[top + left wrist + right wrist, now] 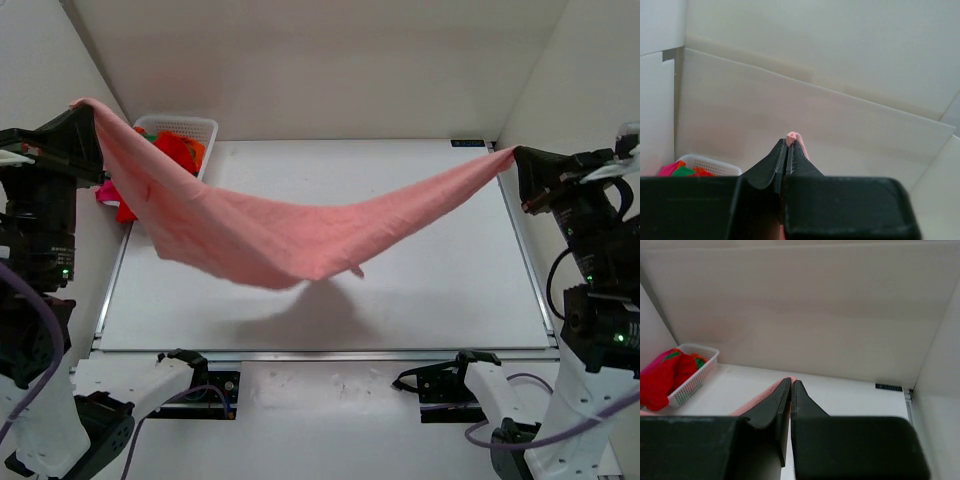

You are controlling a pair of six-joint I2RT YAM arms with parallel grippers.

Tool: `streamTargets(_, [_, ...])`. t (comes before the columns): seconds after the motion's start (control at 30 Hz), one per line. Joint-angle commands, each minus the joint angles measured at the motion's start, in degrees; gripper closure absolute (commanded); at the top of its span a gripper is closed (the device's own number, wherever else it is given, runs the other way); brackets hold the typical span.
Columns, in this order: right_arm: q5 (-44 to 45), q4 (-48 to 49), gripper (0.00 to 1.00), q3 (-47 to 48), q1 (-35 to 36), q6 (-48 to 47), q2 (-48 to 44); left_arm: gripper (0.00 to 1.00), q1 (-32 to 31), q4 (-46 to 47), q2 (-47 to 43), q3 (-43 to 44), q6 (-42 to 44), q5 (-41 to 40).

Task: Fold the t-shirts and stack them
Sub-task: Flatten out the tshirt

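Note:
I'll next swing my left gripper outward and down to release the pink corner on the bare tabletop (252, 166) beside the basket.
The large salmon-pink t-shirt (300, 235) hangs stretched in the air between both arms, sagging in the middle above the table. My left gripper (85, 110) is shut on its left corner, high at the far left; a pink tip of cloth (792, 136) shows between its fingers. My right gripper (518, 158) is shut on the right corner at the far right, with pink cloth (757, 399) beside its fingers. Red and orange/green shirts (180, 150) lie in the basket; a red one (662, 377) hangs over its side.
The white lattice basket (200, 128) stands at the back left corner of the white table (430, 290), also in the right wrist view (697, 375). White walls close in the back and both sides. The shirt's shadow (320, 310) falls on the table.

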Motion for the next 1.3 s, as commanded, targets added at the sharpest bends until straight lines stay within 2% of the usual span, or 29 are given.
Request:
streamTargets(0.0, [5.9, 2.2, 1.00, 1.9, 2.4, -1.3, 0.3, 1.00, -1.7, -0.5, 3.6, 0.9, 0.7, -3.1])
streamTargets(0.07, [4.3, 2.2, 1.00, 0.6, 1.8, -1.1, 1.0, 1.00, -0.7, -0.1, 5.4, -1.0, 1.1, -2.4])
streamTargets(0.13, [0.5, 4.1, 1.00, -4.7, -1.4, -0.1, 2.1, 0.99, 3.4, 0.0, 7.9, -3.2, 0.9, 0.9])
streamTargets(0.23, [-9.3, 10.1, 1.00, -15.0, -6.5, 3.1, 3.7, 1.00, 9.3, 1.5, 13.5, -9.1, -1.6, 10.6])
streamTargets(0.27, [-13.0, 11.5, 1.00, -17.1, -6.6, 4.0, 4.6, 1.00, 8.9, 2.8, 16.6, -11.7, -1.3, 10.0])
streamTargets(0.37, [-10.4, 15.9, 1.00, -26.6, -3.4, 3.2, 7.5, 1.00, 7.3, 4.8, 26.6, -12.8, 1.3, 5.8])
streamTargets(0.43, [-4.3, 17.3, 1.00, -28.6, 1.7, 1.7, 10.5, 0.97, 7.6, 3.5, 34.3, -6.4, 1.3, 5.1])
streamTargets(0.47, [-3.8, 17.3, 1.00, -30.1, 2.4, 1.9, 11.6, 0.81, 7.5, 2.5, 39.4, -4.1, 1.6, 4.5])
streamTargets(0.5, [-3.8, 18.6, 1.00, -30.5, 2.6, 2.2, 13.2, 0.70, 7.4, 2.1, 43.1, -0.6, 2.4, 4.0])
streamTargets(0.53, [-4.5, 20.6, 1.00, -31.5, 2.5, 3.0, 14.7, 0.52, 7.2, 2.4, 46.2, 2.3, 3.2, 2.4])
streamTargets(0.57, [-4.7, 22.3, 0.99, -33.0, 2.5, 3.2, 15.4, 0.43, 7.3, 3.5, 47.7, 3.5, 3.8, 0.8])
streamTargets(0.6, [-4.5, 22.9, 1.00, -33.5, 2.7, 3.7, 16.9, 0.38, 6.9, 3.6, 49.4, 6.0, 3.7, -0.2])
streamTargets(0.63, [-3.7, 23.4, 1.00, -33.6, 3.6, 3.2, 18.0, 0.29, 6.9, 3.3, 50.7, 8.4, 3.4, -0.5])
streamTargets(0.7, [-1.7, 23.0, 1.00, -33.6, 4.7, 3.1, 20.5, 0.26, 6.9, 0.2, 51.0, 11.1, 2.7, 1.1])
streamTargets(0.73, [-1.1, 22.7, 0.99, -33.5, 5.1, 2.4, 21.0, 0.29, 6.5, -2.3, 49.7, 10.6, 2.1, 3.2])
streamTargets(0.8, [-0.7, 22.9, 1.00, -35.0, 5.0, 2.7, 22.2, 0.34, 4.4, -4.8, 44.4, 4.5, 1.3, 7.9])
streamTargets(0.87, [-1.3, 23.8, 1.00, -35.7, 4.0, 3.2, 23.8, 0.34, 0.4, -3.8, 35.0, -13.5, -0.6, 9.9])
streamTargets(0.9, [-1.6, 23.9, 1.00, -36.4, 3.9, 3.5, 24.1, 0.36, -2.9, -2.0, 28.7, -18.8, -1.5, 10.1])
streamTargets(0.93, [-1.2, 23.7, 1.00, -36.3, 4.2, 3.3, 24.6, 0.40, -6.3, -0.1, 22.2, -28.1, -5.6, 11.0])
streamTargets(0.97, [-0.6, 24.0, 1.00, -36.5, 4.9, 2.8, 25.6, 0.46, -7.0, 0.6, 16.8, -36.0, -9.8, 15.6])
streamTargets(1.0, [-0.2, 23.6, 1.00, -36.5, 5.6, 2.5, 25.7, 0.54, -7.4, 1.6, 14.6, -39.6, -12.9, 18.7])
streamTargets(1.03, [0.2, 23.7, 1.00, -36.3, 5.7, 2.3, 26.2, 0.57, -7.5, 2.1, 11.1, -45.8, -17.7, 25.6])
streamTargets(1.07, [0.9, 23.3, 1.00, -36.3, 6.4, 2.3, 26.6, 0.60, -7.3, 2.3, 9.2, -51.4, -20.9, 31.7])
streamTargets(1.1, [1.1, 23.3, 1.00, -36.3, 7.2, 2.5, 27.1, 0.57, -8.3, 3.0, 8.2, -54.3, -23.4, 35.6])
streamTargets(1.17, [0.9, 23.8, 0.99, -36.5, 7.7, 2.6, 27.2, 0.57, -10.8, 6.8, 5.4, -64.1, -26.5, 39.7])
streamTargets(1.27, [0.9, 24.4, 1.00, -37.5, 8.0, 2.9, 27.3, 0.54, -16.8, 13.5, 5.5, -73.0, -31.4, 44.2])
